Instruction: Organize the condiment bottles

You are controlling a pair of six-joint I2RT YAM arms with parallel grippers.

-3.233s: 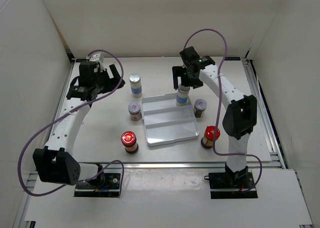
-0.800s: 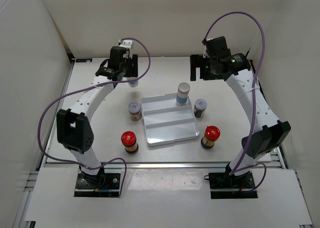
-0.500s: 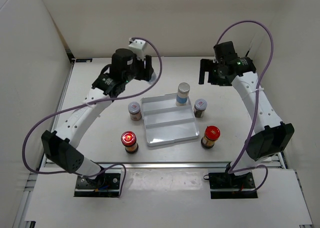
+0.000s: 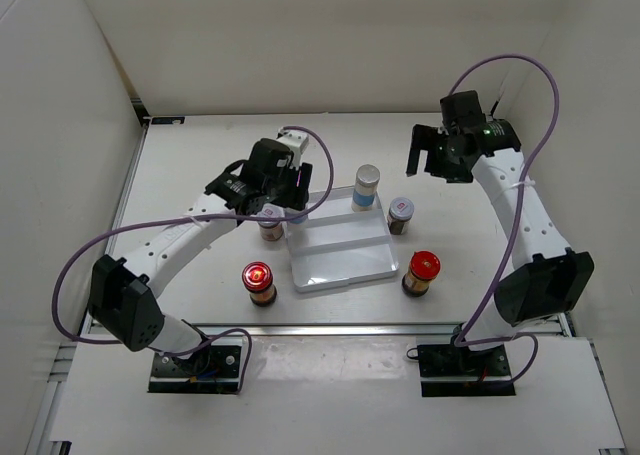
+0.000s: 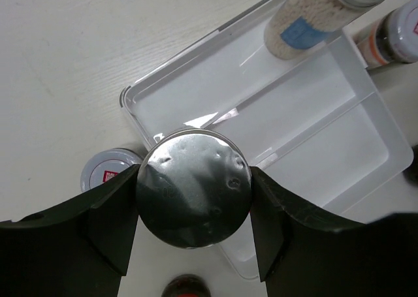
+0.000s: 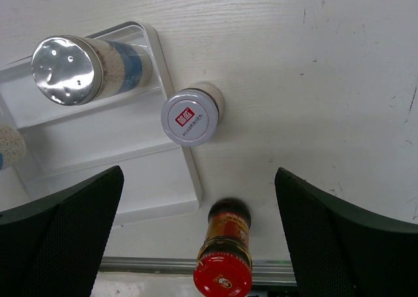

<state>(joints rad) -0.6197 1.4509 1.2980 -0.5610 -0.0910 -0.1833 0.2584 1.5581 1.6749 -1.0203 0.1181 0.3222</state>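
I need to move my left gripper outward and slightly down first, so that it reaches the empty end of the tray's back section (image 4: 304,214) (image 5: 174,108), away from the standing bottle.
My left gripper (image 4: 284,197) (image 5: 194,199) is shut on a tall white condiment bottle; its dented silver cap (image 5: 194,187) fills the gap between the fingers. It hangs over the left back corner of the white tray (image 4: 340,260) (image 5: 307,114). A second tall white bottle (image 4: 367,187) (image 6: 85,68) stands upright in the tray's back section. Short silver-lidded jars sit on the table left (image 4: 268,220) (image 5: 108,170) and right (image 4: 400,215) (image 6: 191,116) of the tray. Red-capped bottles stand front left (image 4: 258,280) and front right (image 4: 421,272) (image 6: 225,258). My right gripper (image 4: 430,155) (image 6: 199,173) is open and holds nothing, high above the back right.
The tray's two front sections hold nothing. White walls enclose the table on three sides. A metal rail (image 4: 330,327) runs along the near edge, just past the red-capped bottles. Purple cables loop above both arms.
My left gripper has carried the tall white bottle from the back left toward the front right, to the tray's left back corner. The right gripper has drifted right, away from the tray, still open.
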